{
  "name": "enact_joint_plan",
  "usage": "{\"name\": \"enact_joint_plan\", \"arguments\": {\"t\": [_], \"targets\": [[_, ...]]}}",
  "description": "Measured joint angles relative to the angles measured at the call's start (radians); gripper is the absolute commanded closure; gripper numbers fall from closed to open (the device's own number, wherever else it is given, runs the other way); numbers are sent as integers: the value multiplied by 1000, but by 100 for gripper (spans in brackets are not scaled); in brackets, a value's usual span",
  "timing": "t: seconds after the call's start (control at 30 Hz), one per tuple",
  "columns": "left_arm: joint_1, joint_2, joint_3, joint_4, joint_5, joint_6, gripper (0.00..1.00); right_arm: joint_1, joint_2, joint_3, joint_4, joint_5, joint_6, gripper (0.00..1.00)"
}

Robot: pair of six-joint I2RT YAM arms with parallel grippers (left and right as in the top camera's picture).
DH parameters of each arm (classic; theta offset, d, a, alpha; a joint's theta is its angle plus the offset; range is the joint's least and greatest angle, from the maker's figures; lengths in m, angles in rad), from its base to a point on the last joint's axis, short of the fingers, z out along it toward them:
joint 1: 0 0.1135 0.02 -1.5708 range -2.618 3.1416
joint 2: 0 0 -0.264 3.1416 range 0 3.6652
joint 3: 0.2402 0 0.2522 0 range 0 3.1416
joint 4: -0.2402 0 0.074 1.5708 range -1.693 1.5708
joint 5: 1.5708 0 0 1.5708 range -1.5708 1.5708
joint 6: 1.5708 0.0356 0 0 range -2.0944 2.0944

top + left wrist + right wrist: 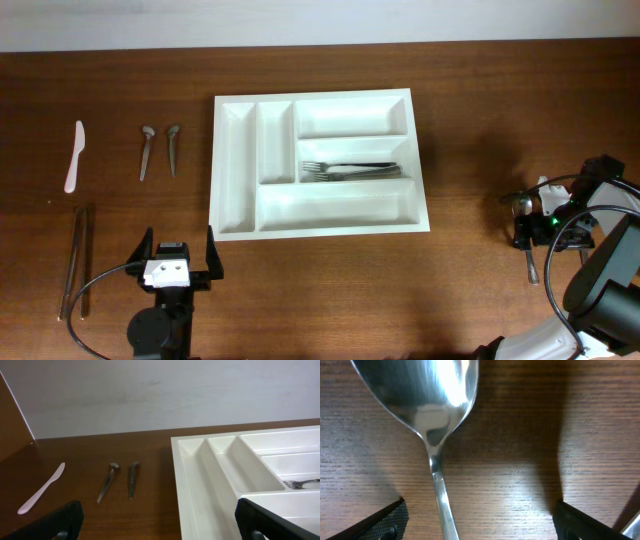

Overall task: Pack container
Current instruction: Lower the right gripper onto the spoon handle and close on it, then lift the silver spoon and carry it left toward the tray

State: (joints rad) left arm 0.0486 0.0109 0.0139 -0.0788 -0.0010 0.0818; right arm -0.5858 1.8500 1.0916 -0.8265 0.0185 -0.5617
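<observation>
My right gripper slides outward and toward the left in the wrist view onto the spoon's neck next, since the neck sits outward of my open fingertips and off-center.
The white five-compartment container (240,225) lies mid-table, with forks (352,170) in its middle long compartment. It also shows in the left wrist view (200,490). My left gripper (178,258) is open and empty near the front edge, left of the container's front left corner. My right gripper (548,232) is open at the far right, low over a metal spoon (527,240). In the right wrist view the spoon (432,415) lies on the wood between the open fingers (480,522), its handle nearer the left one and untouched.
On the left lie a white plastic knife (75,155), two short metal pieces (159,148) and a pair of long thin sticks (75,262). The knife (42,487) and metal pieces (120,480) show in the left wrist view too. A pale wall bounds the far edge.
</observation>
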Motion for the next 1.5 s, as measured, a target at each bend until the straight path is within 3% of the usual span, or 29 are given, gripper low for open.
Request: {"name": "enact_joint_plan", "arguments": {"t": [0.43,0.77,1.2,1.4,1.5], "targets": [[0,0,0,0,0,0,1,33,0,0,24,6,-24,17],[0,0,0,0,0,0,1,48,0,0,28,0,-31,55],[0,0,0,0,0,0,1,50,0,0,39,0,-37,60],[0,0,0,0,0,0,1,51,0,0,41,0,-37,72],[0,0,0,0,0,0,1,53,0,0,43,0,-39,72]]}}
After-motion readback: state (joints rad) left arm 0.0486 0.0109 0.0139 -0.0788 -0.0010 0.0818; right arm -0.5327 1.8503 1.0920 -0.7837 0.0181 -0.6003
